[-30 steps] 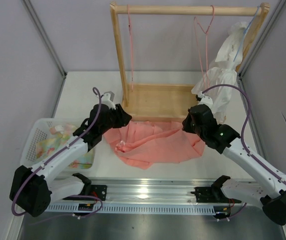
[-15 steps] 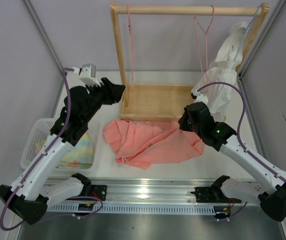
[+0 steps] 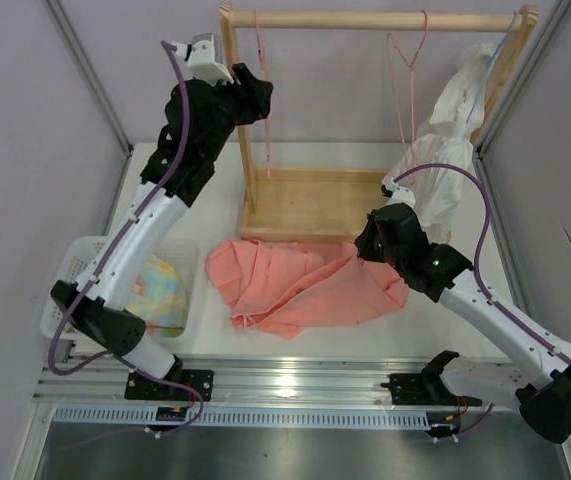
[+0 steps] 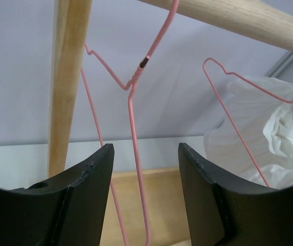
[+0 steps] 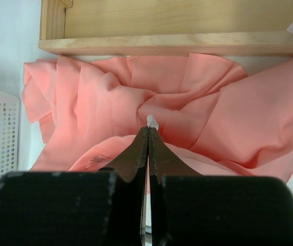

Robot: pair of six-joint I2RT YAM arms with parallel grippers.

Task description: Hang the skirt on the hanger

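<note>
The hanger's wire is between the open fingers, but the hanger's neck below the bar is beyond the fingers. My left gripper needs to move outward onto that neck next.
The salmon-pink skirt [image 3: 305,285] [image 5: 100,97] lies crumpled on the table in front of the wooden rack. My right gripper [image 3: 367,245] [image 5: 149,128] is shut on the skirt's right upper edge; a small white bit shows at its tips. A pink wire hanger [image 3: 262,100] [image 4: 133,102] hangs at the left end of the rail. My left gripper [image 3: 263,95] [image 4: 146,151] is raised beside it and stands open. In the left wrist view the hanger's wire runs between the jaws without touching them. A second pink hanger [image 3: 408,70] [image 4: 233,118] hangs further right.
The wooden rack has a top rail [image 3: 365,18] and a base board [image 3: 315,200]. A white garment [image 3: 445,150] hangs at its right post on a pale blue hanger [image 3: 485,75]. A white basket [image 3: 75,270] with a pastel patterned cloth [image 3: 160,295] sits at the left.
My left arm has let go of the skirt's left edge and risen to the left hanger at the rail, jaws open. The skirt's left side has settled on the table. The right gripper barely moved.
</note>
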